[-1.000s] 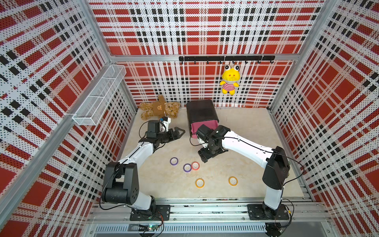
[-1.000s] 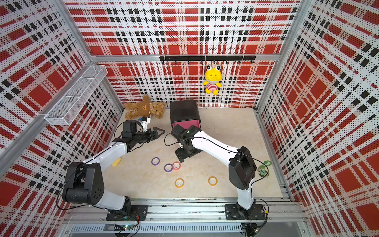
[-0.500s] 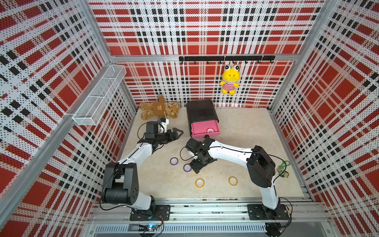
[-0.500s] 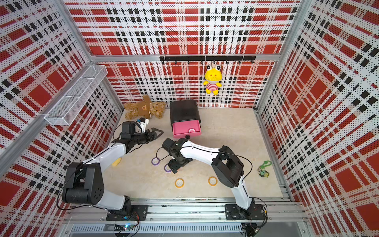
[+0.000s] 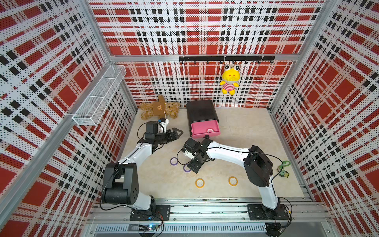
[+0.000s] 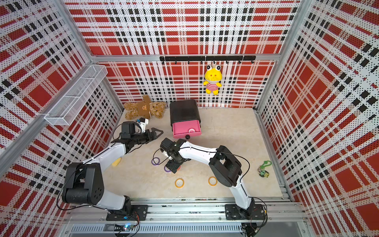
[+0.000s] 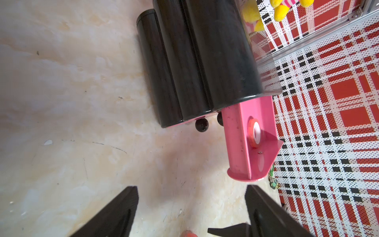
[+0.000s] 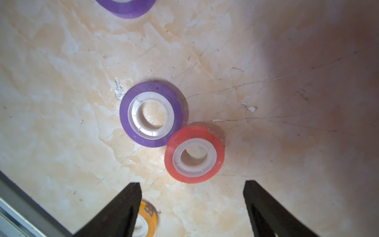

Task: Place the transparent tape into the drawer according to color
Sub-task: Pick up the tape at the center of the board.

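The red tape lies below, against the purple tape, so the robot's right gripper will next lower its open fingers astride the red ring's outer rim (image 6: 179, 168) (image 8: 194, 176) alone and close.
The drawer chest (image 5: 202, 110) is black, and its top pink drawer (image 5: 205, 128) stands pulled out with one red tape (image 5: 210, 130) lying in it; the left wrist view shows that ring (image 7: 254, 133) too. My right gripper (image 5: 193, 166) hangs open just above the floor. A red tape (image 8: 194, 157) lies in front of its fingertips (image 8: 131, 197), touching a purple tape (image 8: 151, 117). Another purple tape (image 5: 174, 161) lies apart, further left. Two orange tapes (image 5: 200, 182) (image 5: 233, 181) lie nearer the front. My left gripper (image 5: 178, 132) is open and empty, left of the drawer.
A teddy bear (image 5: 159, 107) lies at the back left beside the chest. A yellow plush (image 5: 230, 79) hangs on the back wall and a wire basket (image 5: 98, 98) on the left wall. A green keychain (image 5: 283, 168) lies at the right edge.
My right arm has swung from the open drawer down to the tapes on the floor, uncovering the drawer with a red tape in it. The left arm has barely moved.
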Robot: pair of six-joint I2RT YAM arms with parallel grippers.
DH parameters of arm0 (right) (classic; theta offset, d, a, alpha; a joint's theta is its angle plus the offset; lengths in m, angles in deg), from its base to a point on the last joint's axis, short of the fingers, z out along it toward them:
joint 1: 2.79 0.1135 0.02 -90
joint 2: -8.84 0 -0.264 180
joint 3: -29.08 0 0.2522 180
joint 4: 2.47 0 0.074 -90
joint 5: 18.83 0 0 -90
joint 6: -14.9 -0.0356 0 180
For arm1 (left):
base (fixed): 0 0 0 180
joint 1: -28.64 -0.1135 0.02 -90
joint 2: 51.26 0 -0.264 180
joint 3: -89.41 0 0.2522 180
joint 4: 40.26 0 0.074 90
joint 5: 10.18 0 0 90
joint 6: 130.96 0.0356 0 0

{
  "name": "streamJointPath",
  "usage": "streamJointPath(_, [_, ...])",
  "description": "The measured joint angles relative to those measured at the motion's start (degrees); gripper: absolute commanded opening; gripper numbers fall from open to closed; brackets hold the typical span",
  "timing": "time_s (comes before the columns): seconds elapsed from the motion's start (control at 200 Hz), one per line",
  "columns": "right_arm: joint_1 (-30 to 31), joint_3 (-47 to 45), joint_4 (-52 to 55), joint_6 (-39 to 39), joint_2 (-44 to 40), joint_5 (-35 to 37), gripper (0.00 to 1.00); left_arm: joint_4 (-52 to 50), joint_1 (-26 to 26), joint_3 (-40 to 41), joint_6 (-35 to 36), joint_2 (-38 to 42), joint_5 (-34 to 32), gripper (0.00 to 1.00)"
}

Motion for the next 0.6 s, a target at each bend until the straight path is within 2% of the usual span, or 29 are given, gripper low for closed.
streamJointPath(0.411, [0.0, 2.2, -0.9, 2.9, 5.1, -0.5, 0.85, 0.0, -1.0, 0.1, 0.0, 0.0, 0.0, 0.89])
streamJointPath(0.601, [0.0, 3.4, -1.1, 3.5, 6.0, -0.2, 0.78, 0.1, -1.0, 0.1, 0.0, 0.2, 0.1, 0.89])
